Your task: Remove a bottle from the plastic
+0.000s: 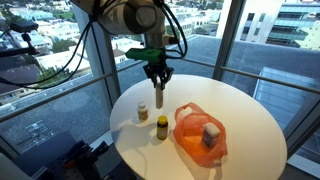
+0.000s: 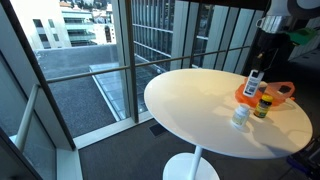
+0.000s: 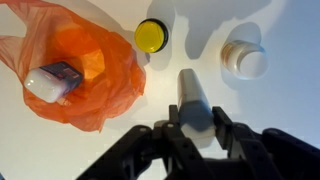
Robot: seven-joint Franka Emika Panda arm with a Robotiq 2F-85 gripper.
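Note:
My gripper should lower the slim white bottle next, toward the free gap between the yellow-capped and small white bottles.
My gripper is shut on a slim white bottle and holds it upright above the round white table. It also shows in both exterior views, with the held bottle below it. The orange plastic bag lies on the table beside the gripper, with a white bottle with a purple label still inside it.
A yellow-capped bottle and a small white bottle stand on the table near the held bottle. Glass walls and a railing surround the table.

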